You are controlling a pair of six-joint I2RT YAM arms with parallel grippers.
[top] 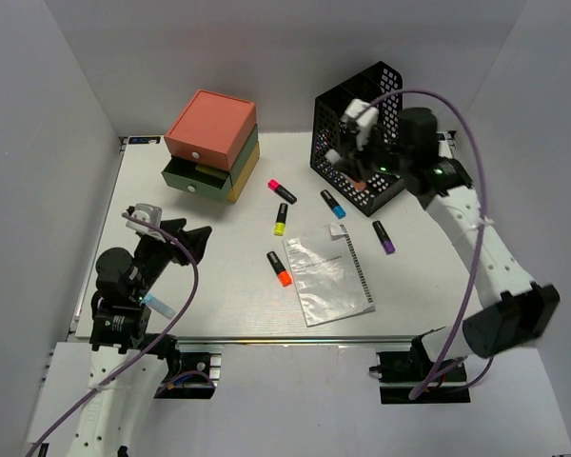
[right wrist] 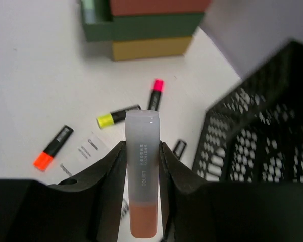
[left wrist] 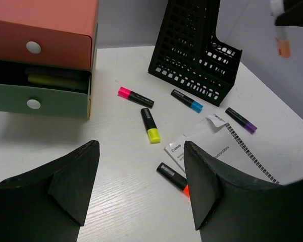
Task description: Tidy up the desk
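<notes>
Next, my right gripper will carry the orange highlighter (right wrist: 141, 171) over the green drawer and release it, since the drawer stands pulled out to the gripper's left in the top view.
The white desk (top: 219, 305) carries several loose highlighters: pink (top: 282, 190), yellow (top: 280, 219), blue (top: 333, 203), purple (top: 383, 236) and orange (top: 280, 268). My right gripper (right wrist: 141, 151) is shut on an orange highlighter (right wrist: 141, 171) with a frosted white body and an orange end. It hovers above the desk at the front of the black mesh file holder (top: 362, 143). From the left wrist view the held highlighter (left wrist: 282, 43) hangs high at the top right. My left gripper (left wrist: 141, 191) stands open and empty over the left side of the desk (left wrist: 116, 201).
The stacked pink-green-yellow drawer box (top: 209, 143) stands at the back left, its green drawer (left wrist: 35, 101) pulled out with a marker inside. A bagged instruction booklet (top: 328, 276) lies near the front. White walls enclose the desk and a metal rail (top: 295, 338) runs along the near edge.
</notes>
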